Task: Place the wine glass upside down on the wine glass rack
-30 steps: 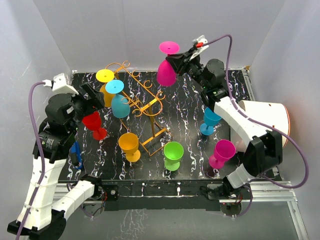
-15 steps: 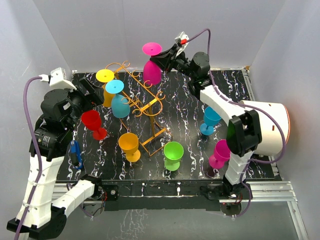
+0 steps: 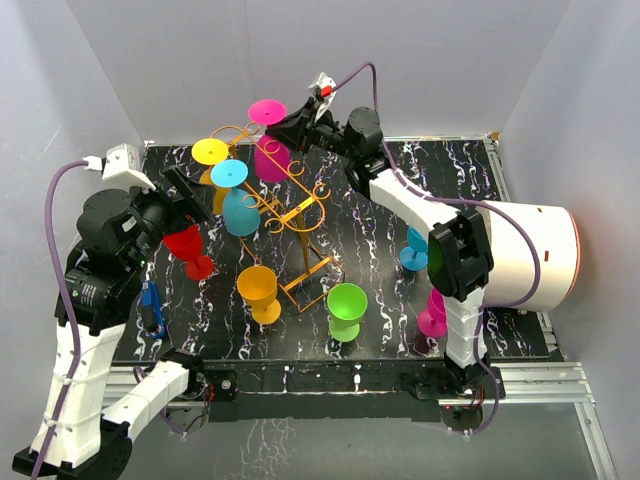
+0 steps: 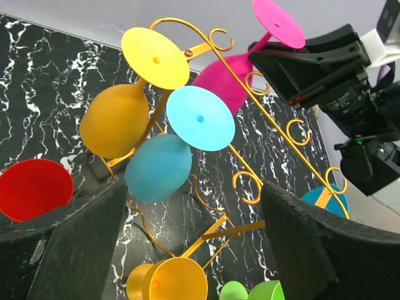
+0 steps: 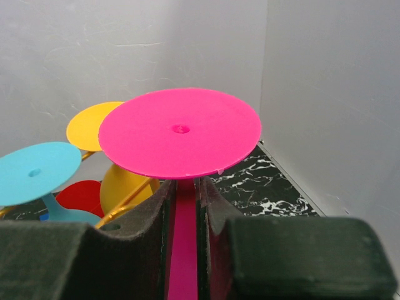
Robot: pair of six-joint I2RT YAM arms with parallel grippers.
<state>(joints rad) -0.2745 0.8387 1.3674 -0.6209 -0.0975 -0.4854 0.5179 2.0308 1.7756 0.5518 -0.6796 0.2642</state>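
Observation:
My right gripper shifts below and to the left in the top view next, to the rack's empty far scroll gap, lowers the glass's foot disc and releases.
The golden-orange wire wine glass rack (image 3: 300,215) stands mid-table, its scroll arms also in the left wrist view (image 4: 275,134). A yellow glass (image 3: 211,152) and a cyan glass (image 3: 238,205) hang upside down on it. My right gripper (image 3: 290,122) is shut on the stem of a magenta wine glass (image 3: 270,155), held upside down at the rack's top, foot disc up (image 5: 180,132); the stem sits between my fingers (image 5: 215,203). My left gripper (image 3: 185,195) is open and empty to the left of the rack, its pads (image 4: 300,244) framing it.
On the table stand a red glass (image 3: 188,248), an orange glass (image 3: 258,290), a green glass (image 3: 346,310), a blue glass (image 3: 415,250) and another magenta glass (image 3: 434,315) by the right arm's base. Grey walls enclose the table.

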